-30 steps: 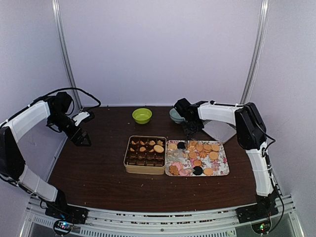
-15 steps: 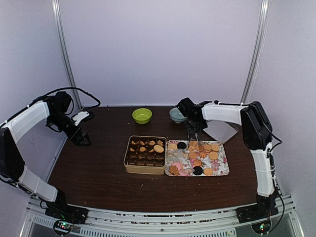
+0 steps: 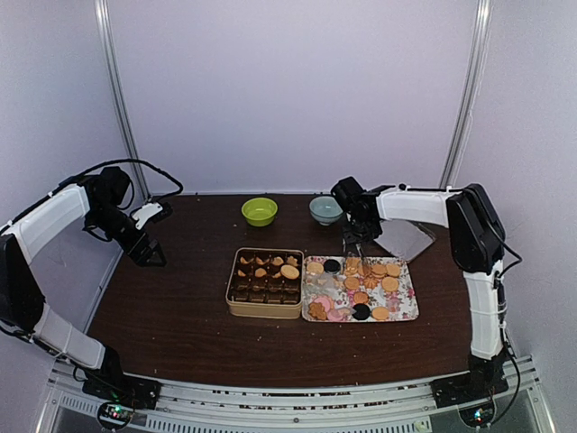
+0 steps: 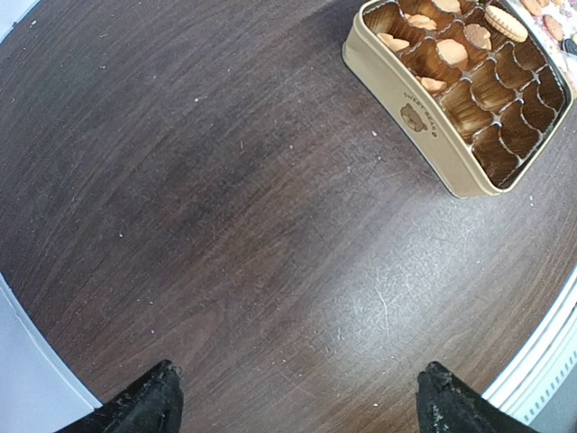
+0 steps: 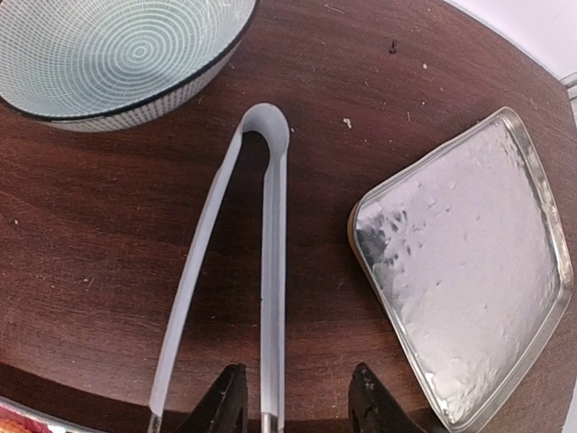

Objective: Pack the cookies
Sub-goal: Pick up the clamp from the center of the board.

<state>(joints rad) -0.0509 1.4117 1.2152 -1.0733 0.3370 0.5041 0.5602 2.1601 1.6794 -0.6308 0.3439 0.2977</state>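
Note:
I need to lower my right gripper a little next and close it on the tong arm nearer the silver tin lid, as that arm is already between its fingers.
The cookies (image 3: 377, 269) lie on a floral tray (image 3: 411, 315) right of centre, mostly round and tan, with a few pink and dark ones. Some more cookies (image 4: 451, 50) sit in the paper cups of the tan tin (image 4: 424, 108). White tongs (image 5: 273, 271) rest on the table behind the tray. My right gripper (image 5: 297, 401) is open just behind the tray's back edge (image 3: 353, 236). One tong arm runs between its fingers without being clamped; the other passes outside. My left gripper (image 4: 297, 401) is open over bare table at the far left (image 3: 153, 255).
A blue-grey patterned bowl (image 5: 117, 54) stands just beyond the tongs' loop. The silver tin lid (image 5: 460, 280) lies to their right. A green bowl (image 3: 259, 211) sits at the back centre. The tin (image 3: 264, 282) touches the tray's left side.
My right gripper has shifted only slightly right, staying near the tray's back edge. The left arm has not moved.

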